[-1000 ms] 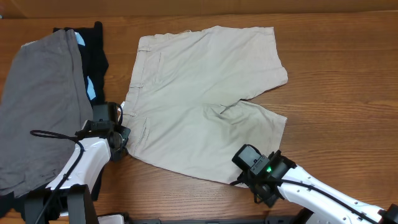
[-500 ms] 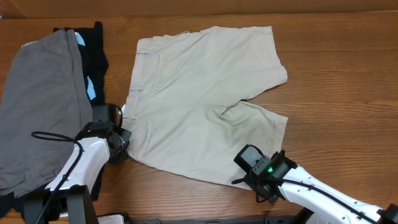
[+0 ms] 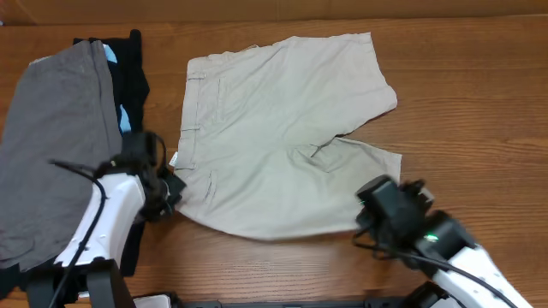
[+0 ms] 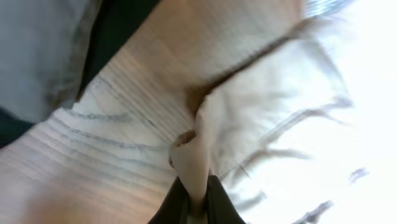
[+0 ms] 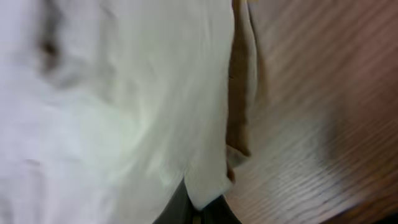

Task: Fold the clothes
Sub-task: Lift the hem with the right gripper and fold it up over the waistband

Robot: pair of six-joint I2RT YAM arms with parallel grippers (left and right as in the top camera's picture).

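I should carry the pinched near corner outward to the far waistband corner (image 3: 197, 67) with my left gripper and release it, because the shorts (image 3: 274, 128) lie unfolded.
The clothes are a pair of pale beige shorts (image 3: 274, 128) lying flat on the wooden table, waistband to the left and two legs to the right. My left gripper (image 3: 171, 190) is shut on the near waistband corner, and the cloth (image 4: 193, 155) rises in a pinched fold between the black fingers (image 4: 176, 205). My right gripper (image 3: 370, 214) is shut on the hem corner of the near leg. In the right wrist view that corner (image 5: 208, 186) is tucked between the dark fingers (image 5: 174, 208). The near edge of the shorts is drawn up off the table.
A grey garment (image 3: 51, 145) covers the left side of the table, with a black garment with light-blue trim (image 3: 128, 77) beside it, close to the left arm. Bare wood (image 3: 462, 111) lies to the right of the shorts and along the front edge.
The right gripper has shut on the near leg's hem and moved right and away from the front edge with it. The left gripper has shifted slightly back, lifting the waistband corner.
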